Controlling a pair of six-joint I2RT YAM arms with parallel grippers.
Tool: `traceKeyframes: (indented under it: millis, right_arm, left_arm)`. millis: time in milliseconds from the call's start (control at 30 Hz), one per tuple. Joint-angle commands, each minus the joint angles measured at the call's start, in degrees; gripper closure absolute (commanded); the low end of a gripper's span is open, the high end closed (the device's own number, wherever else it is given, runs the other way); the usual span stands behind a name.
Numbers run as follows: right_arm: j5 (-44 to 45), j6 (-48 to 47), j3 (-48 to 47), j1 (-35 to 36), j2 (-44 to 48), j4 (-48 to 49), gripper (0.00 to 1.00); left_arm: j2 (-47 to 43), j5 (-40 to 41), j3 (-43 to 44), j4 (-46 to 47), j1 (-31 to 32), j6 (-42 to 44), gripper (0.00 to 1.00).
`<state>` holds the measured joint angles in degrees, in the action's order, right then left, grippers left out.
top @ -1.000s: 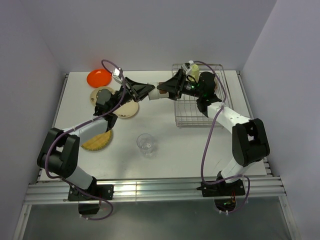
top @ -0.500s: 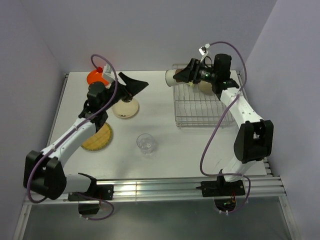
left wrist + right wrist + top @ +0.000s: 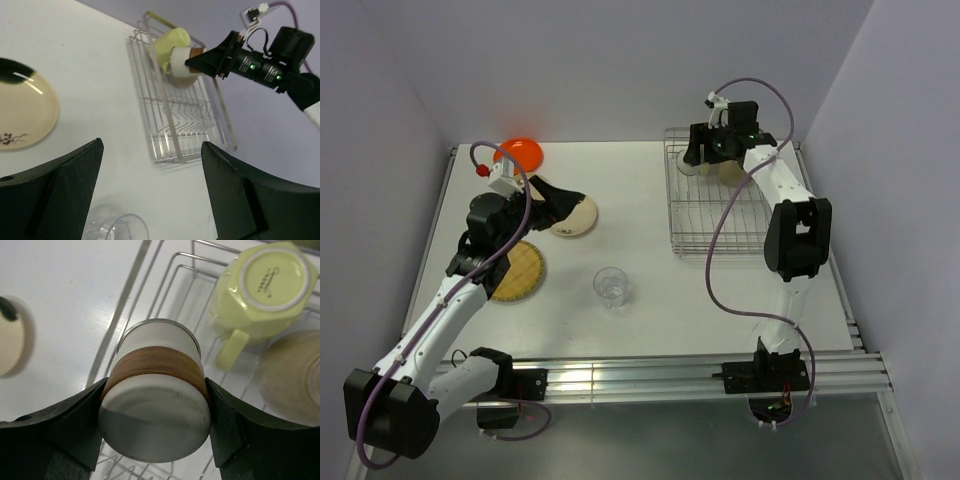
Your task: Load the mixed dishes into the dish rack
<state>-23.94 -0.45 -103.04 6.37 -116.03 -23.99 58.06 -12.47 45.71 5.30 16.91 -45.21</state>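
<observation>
My right gripper will next turn and move down to let go of the cup [image 3: 181,55] in the gap, at the bare wires below it beside the pale yellow-green mug.
My right gripper [image 3: 156,425] is shut on a white cup with a brown band [image 3: 157,405], held over the far left corner of the silver wire dish rack [image 3: 672,215]. In the rack lie a pale yellow-green mug [image 3: 262,282], bottom up, and a cream bowl [image 3: 292,380]. My left gripper [image 3: 565,200] is open and empty, above the cream plate with a dark mark [image 3: 578,217]. The orange plate [image 3: 518,152], the woven round plate [image 3: 518,270] and the clear glass [image 3: 611,285] are on the table. The left wrist view shows the cup [image 3: 181,55] and the glass [image 3: 112,232].
The white table [image 3: 640,320] has raised rails along its left and right sides. My left arm [image 3: 470,270] crosses above the woven plate. The right arm's cable [image 3: 720,250] loops over the rack's front.
My left gripper opened, let go of the cup and drew back left over the cream plate. The right gripper carried the cup right, over the rack's far left corner.
</observation>
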Motion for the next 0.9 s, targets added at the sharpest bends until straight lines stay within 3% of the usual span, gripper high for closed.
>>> traceKeyframes:
  millis: [0,167,567,867]
  right_arm:
    - [7.94,-8.33,-7.86,1.71,-1.21,-1.67,1.0]
    - [10.93,-15.18,-11.56,4.88,-4.64,-1.5,1.0]
    - [16.46,-21.61,-20.52,8.04,-13.34,-2.64,1.0]
    - [19.02,-24.86,-20.97,8.04,-15.1,-1.85,1.0]
  left_arm:
    - [-2.95,1.66,-1.24,-1.6,-0.82,2.23,0.14]
    - [-4.98,2.01,-2.03,-3.98,-2.14,2.76,0.13]
    - [-7.08,1.57,-3.17,-5.12,-3.2,2.76,0.13]
    - [-7.7,1.22,-4.23,-5.12,-3.37,1.97,0.13]
